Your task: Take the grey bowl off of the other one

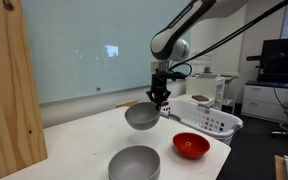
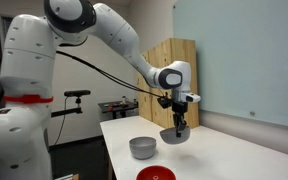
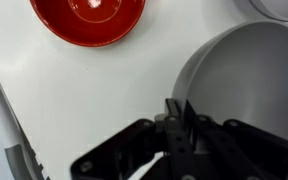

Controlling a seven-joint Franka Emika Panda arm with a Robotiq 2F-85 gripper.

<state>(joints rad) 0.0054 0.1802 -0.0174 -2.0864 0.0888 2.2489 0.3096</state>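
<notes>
My gripper lowers the held grey bowl onto the clear patch of table beside the red bowl next and releases its rim, since that patch lies below my gripper.
My gripper is shut on the rim of a plain grey bowl and holds it tilted above the white table. The held bowl also shows in an exterior view and in the wrist view, where my fingers pinch its rim. Two more grey bowls sit stacked upright on the table near the front edge, apart from the held one; they also show in an exterior view.
A glossy red bowl sits on the table beside the grey ones and shows in the wrist view too. A white basket stands behind it. A wooden panel stands at one end of the table.
</notes>
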